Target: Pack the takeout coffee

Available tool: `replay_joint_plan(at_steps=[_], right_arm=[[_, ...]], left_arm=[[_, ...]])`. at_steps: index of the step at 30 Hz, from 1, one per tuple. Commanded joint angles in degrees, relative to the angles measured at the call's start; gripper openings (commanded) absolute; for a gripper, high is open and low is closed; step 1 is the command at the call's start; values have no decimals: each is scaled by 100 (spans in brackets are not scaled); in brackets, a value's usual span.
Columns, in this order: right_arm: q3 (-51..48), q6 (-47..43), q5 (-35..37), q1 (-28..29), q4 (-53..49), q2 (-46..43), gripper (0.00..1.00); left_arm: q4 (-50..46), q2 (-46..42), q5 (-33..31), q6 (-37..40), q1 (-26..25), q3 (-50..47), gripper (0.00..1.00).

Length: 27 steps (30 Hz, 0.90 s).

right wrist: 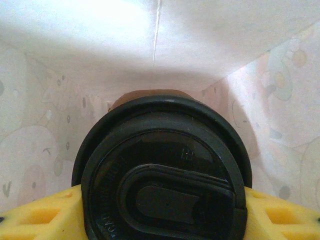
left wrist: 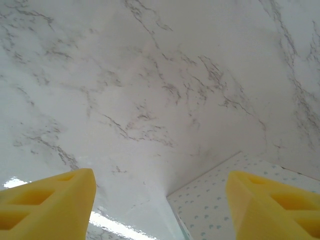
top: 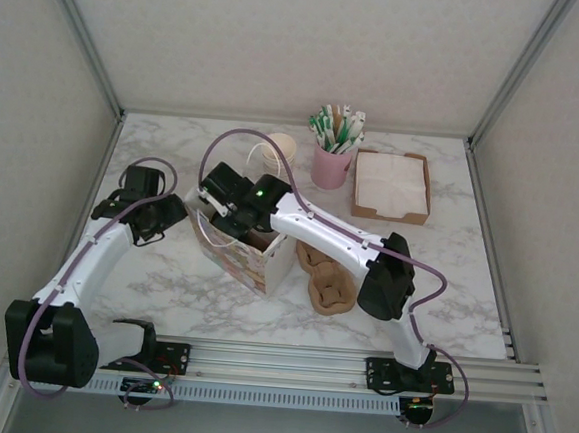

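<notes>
The cup goes deeper between the bag's pale sides next, as they already surround it. My right gripper lowers it there, then opens its yellow fingers to release it.
The takeout coffee cup, brown with a black lid, stands inside the patterned paper bag. My right gripper is shut on the cup, a yellow finger on each side of its lid. The bag's pale walls surround it. From above, the right gripper reaches into the bag's open top. My left gripper hovers just left of the bag. In its wrist view the left gripper is open over the marble table, nothing between its fingers. A dotted corner of the bag lies below.
A pink cup of stirrers and packets stands at the back. Next to it is a brown tray of napkins. Brown cardboard cup carriers lie right of the bag. A pale round cup sits behind the bag.
</notes>
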Motion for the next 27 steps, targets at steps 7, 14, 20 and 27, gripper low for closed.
replay_joint_plan(at_steps=[7,14,20,27], right_arm=[[11,-85,2,-47,-329,518,53],[77,-65,27,-52,-864,793,53],[-58,68,-34,-45,-968,1052,53],[-745,180,-139,-43,-675,1013,53]], left_arm=[[136,67,-203,-120,94,-111,68],[167,175,-140,-103,103,-124,68],[158,192,-78,-85,111,-106,68],[105,135,-105,-54,102,-115,68]])
